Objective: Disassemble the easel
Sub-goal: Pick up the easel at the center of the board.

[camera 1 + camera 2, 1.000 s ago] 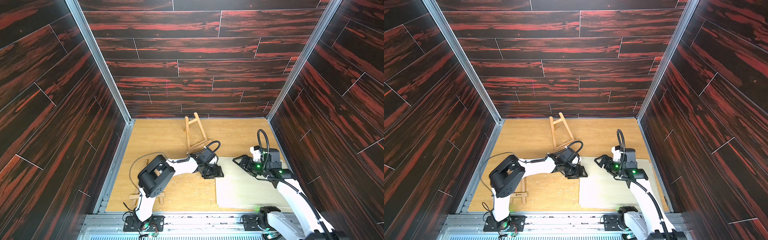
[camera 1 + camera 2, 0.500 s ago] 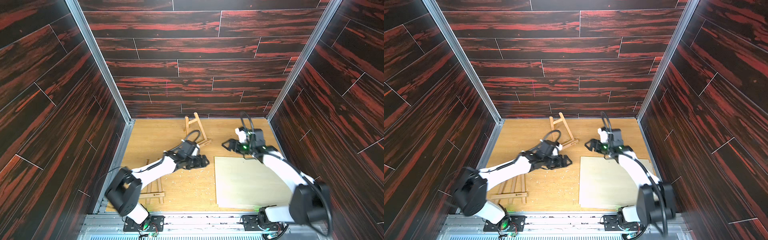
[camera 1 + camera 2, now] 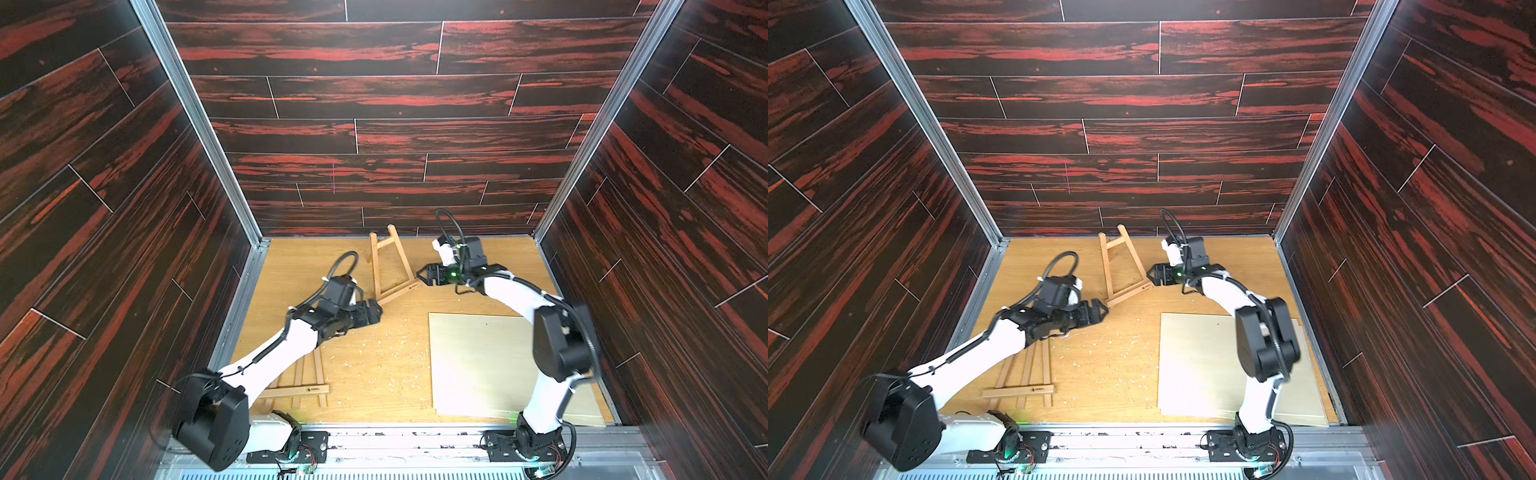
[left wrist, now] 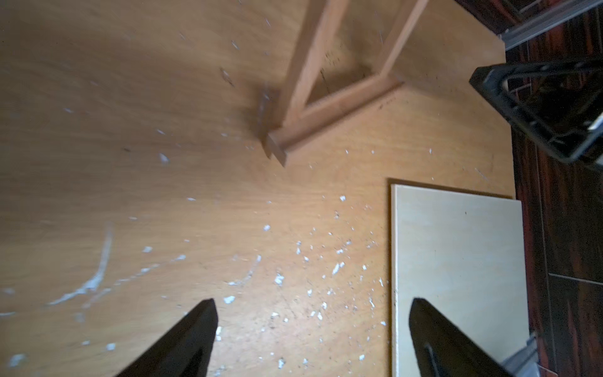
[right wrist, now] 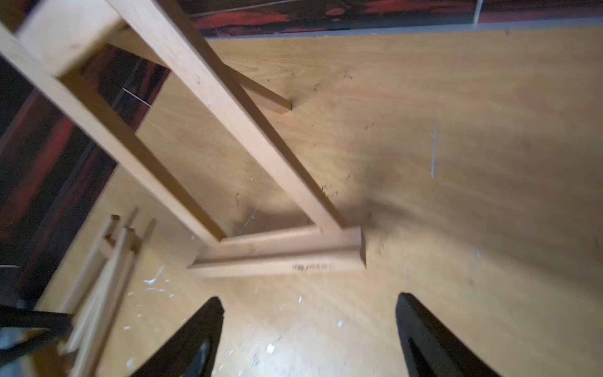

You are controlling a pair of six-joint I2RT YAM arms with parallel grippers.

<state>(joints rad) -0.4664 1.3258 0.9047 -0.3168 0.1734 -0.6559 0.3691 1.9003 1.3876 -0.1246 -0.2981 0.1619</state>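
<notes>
The right gripper should move in toward the easel next and turn to set its open fingers around the nearer leg's lower end, because the easel's nearer leg leans at an angle to them.
The wooden easel stands upright near the back wall, its bottom ledge resting on the floor. My left gripper is open, just short of the ledge's left end, with nothing between its fingers. By the ledge's right end hovers my right gripper, also open and empty. Neither gripper touches the easel.
A second wooden easel frame lies flat near the front left, partly under my left arm. A pale board lies on the floor at the right. White chips litter the middle.
Both arms have swung from the board's far left corner back toward the standing easel. The left gripper has opened wider.
</notes>
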